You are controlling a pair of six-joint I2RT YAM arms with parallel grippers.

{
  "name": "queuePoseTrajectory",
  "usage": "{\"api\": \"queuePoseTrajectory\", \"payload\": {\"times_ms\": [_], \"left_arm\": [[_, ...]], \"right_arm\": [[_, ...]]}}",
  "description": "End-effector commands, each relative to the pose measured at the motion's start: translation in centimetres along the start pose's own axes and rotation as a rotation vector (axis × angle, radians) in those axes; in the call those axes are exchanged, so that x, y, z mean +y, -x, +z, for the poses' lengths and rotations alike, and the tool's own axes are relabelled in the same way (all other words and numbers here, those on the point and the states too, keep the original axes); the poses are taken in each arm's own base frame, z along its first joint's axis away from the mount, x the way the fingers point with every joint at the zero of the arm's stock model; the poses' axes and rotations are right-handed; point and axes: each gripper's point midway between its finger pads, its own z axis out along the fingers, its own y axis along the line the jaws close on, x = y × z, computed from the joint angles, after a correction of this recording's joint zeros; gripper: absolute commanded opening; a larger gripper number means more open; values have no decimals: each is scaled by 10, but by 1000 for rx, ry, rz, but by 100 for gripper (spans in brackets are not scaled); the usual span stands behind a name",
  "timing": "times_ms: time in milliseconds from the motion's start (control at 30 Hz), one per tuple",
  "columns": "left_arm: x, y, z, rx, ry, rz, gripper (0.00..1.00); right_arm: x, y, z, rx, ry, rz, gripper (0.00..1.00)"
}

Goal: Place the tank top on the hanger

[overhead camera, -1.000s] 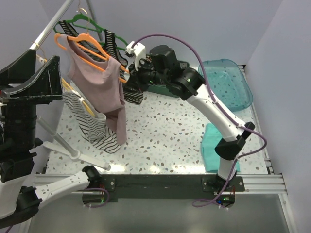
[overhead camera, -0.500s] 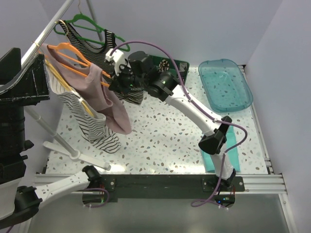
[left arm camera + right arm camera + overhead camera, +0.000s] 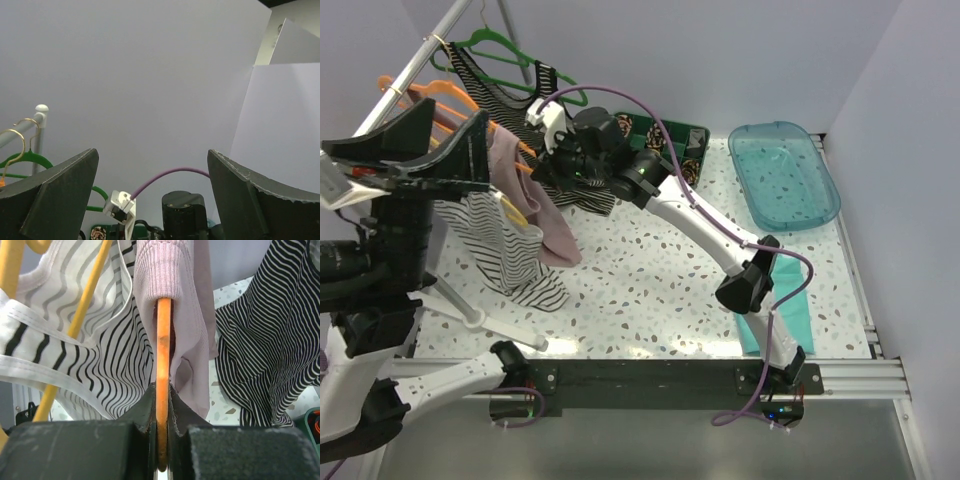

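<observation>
Next, my right gripper eases the orange hanger's lower end (image 3: 162, 440) slightly toward the rack and lets go of it, since the hanger's gold hook already rests over the rack's bar.
The dusty-pink tank top (image 3: 542, 215) hangs on the orange hanger (image 3: 432, 100) beside the clothes rack at the far left. My right gripper (image 3: 538, 166) is shut on the hanger's lower end. In the right wrist view the orange hanger (image 3: 163, 355) runs straight up from between the shut jaws (image 3: 162, 405), with the pink tank top (image 3: 190, 320) draped over it. My left gripper (image 3: 450, 135) is raised high at the left, close to the camera, open and empty. In the left wrist view its fingers (image 3: 50, 200) stand wide apart, facing the back wall.
Black-and-white striped tank tops (image 3: 505, 255) hang on a tan hanger (image 3: 75, 330) and a green hanger (image 3: 490, 45) on the metal rack (image 3: 410, 70). A teal tray (image 3: 785, 175) stands at the back right. A flat teal cloth (image 3: 790, 315) lies near the right arm's base.
My right gripper has carried the orange hanger and pink top leftward toward the rack. My left gripper has shifted right and turned, now covering part of the hanger in the top view.
</observation>
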Motion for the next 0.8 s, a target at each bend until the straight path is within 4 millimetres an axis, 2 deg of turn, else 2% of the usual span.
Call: {"api": "queuePoseTrajectory", "payload": {"times_ms": [0,433,767], "left_arm": [[-7,-16,9,14,-4,-13,96],[-10,-31,12,34,-7,-8,96],[-10,-33,12,39,-10,-7,96]], "right_arm": [[7,82,-19,-255,2,-67,0],[8,58,14,-234,42,-17,0],[7,49,17,-213,38,-14,0]]}}
